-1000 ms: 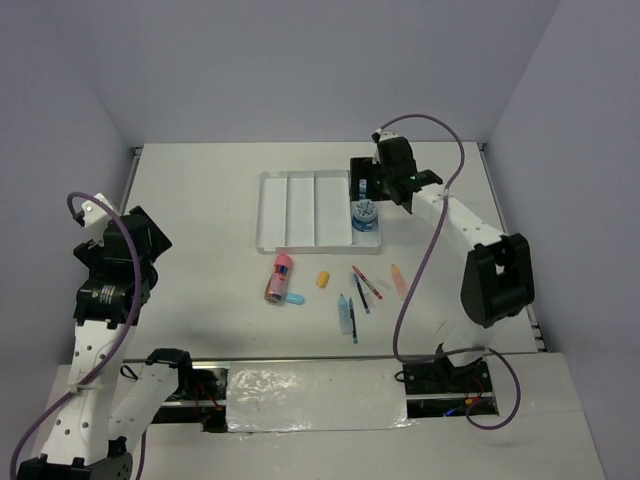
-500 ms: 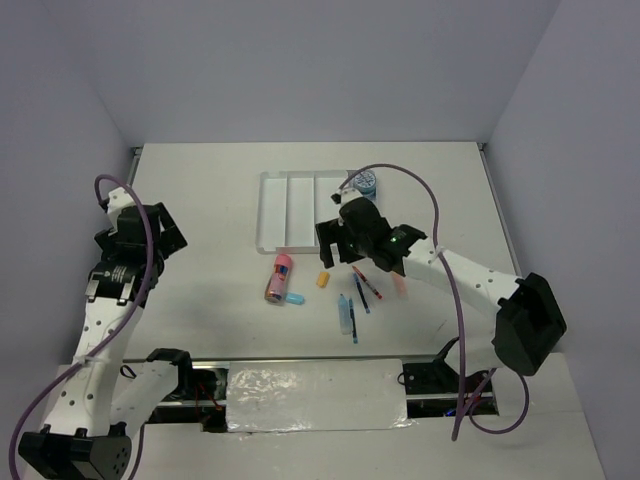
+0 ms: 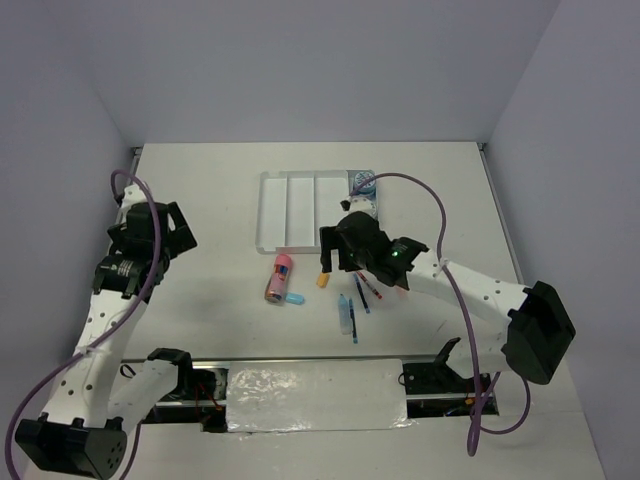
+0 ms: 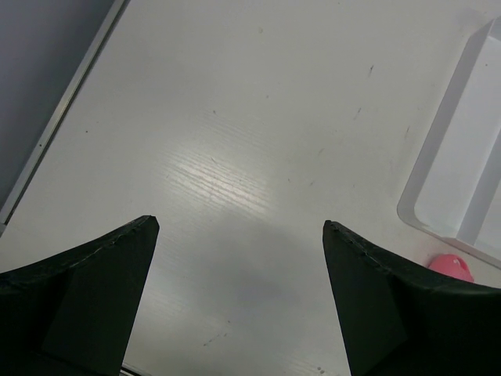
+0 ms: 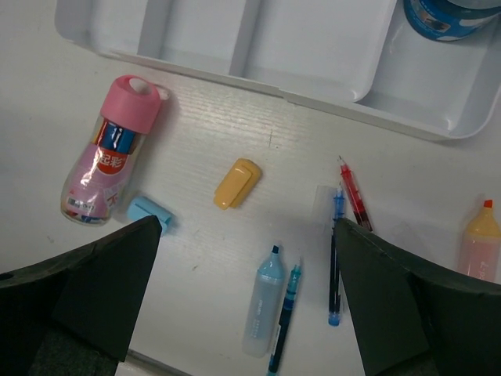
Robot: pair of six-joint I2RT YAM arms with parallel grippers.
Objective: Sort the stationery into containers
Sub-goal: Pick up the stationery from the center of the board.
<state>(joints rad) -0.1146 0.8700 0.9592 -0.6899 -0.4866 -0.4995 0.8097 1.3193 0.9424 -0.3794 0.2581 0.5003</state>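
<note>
The pink cylinder's body is loose outside the tray [image 3: 300, 210]. I will move my left gripper across to the right in the top view next and lower it around the body.
The clear tray [image 3: 300, 210] lies at the table's middle back, with two blue patterned rolls [image 3: 363, 184] in its rightmost compartment; one also shows in the right wrist view [image 5: 450, 16]. My right gripper [image 3: 335, 262] is open and empty, hovering above the loose items. Below it lie a pink cylinder [image 5: 109, 149], a light-blue eraser [image 5: 151, 212], an orange eraser [image 5: 237, 182], a light-blue highlighter [image 5: 264, 301], a teal pen [image 5: 284, 317], a blue pen [image 5: 336, 258] and a red pen [image 5: 355, 196]. My left gripper [image 3: 165, 235] is open and empty over bare table left of the tray.
An orange-pink highlighter [image 5: 479, 247] lies right of the pens. In the left wrist view the tray's near-left corner [image 4: 462, 157] and the pink cylinder's cap [image 4: 452, 268] sit at the right edge. The table's left rim [image 4: 55, 133] runs beside the left arm.
My right gripper left the tray's right compartment and came toward me, over the loose items in front of the tray. My left arm reached forward and a little right.
</note>
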